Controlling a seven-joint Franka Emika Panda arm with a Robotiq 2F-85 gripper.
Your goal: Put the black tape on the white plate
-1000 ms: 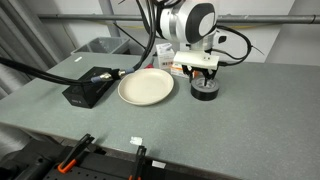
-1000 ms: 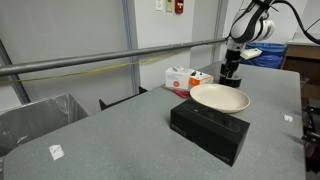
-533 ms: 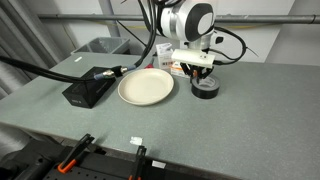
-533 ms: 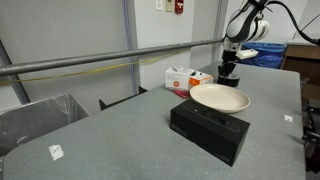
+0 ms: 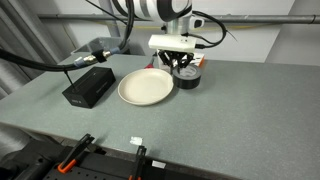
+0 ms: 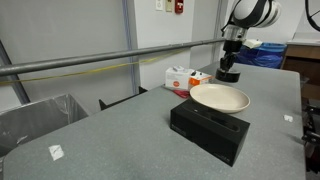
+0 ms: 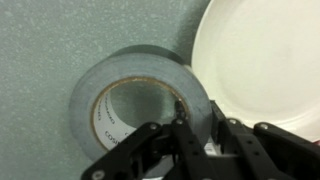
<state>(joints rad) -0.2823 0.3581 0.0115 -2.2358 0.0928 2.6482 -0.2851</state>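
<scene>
I should carry the tape point(image 5: 190, 79) with my gripper toward the white plate's empty middle point(image 5: 146, 87), then lower it and let go. The white plate's middle is to the right in the wrist view.
The black tape point(image 7: 140, 64) fills the left of the wrist view, a dark ring with a pale hollow core. My gripper point(image 7: 197, 125) is shut on its wall, one finger inside the core and the other outside. The white plate point(image 7: 262, 60) lies right beside the roll, its rim almost touching it. In both exterior views the gripper point(image 5: 183, 67) point(image 6: 229, 66) points down over the tape point(image 5: 190, 79) point(image 6: 228, 75), just beyond the edge of the plate point(image 5: 146, 88) point(image 6: 220, 99). I cannot tell whether the roll rests on the table or hangs just above it.
A black rectangular box point(image 5: 88, 88) point(image 6: 208, 131) lies on the plate's far side from the tape. A white and red carton point(image 6: 185, 78) stands at the table's back edge. A grey bin point(image 5: 96, 46) point(image 6: 40, 115) sits off the table. Orange-handled clamps point(image 5: 76, 152) line the front edge.
The gripper has shut on the tape's wall and carried the roll across the table towards the plate. The plate and black box have not moved.
</scene>
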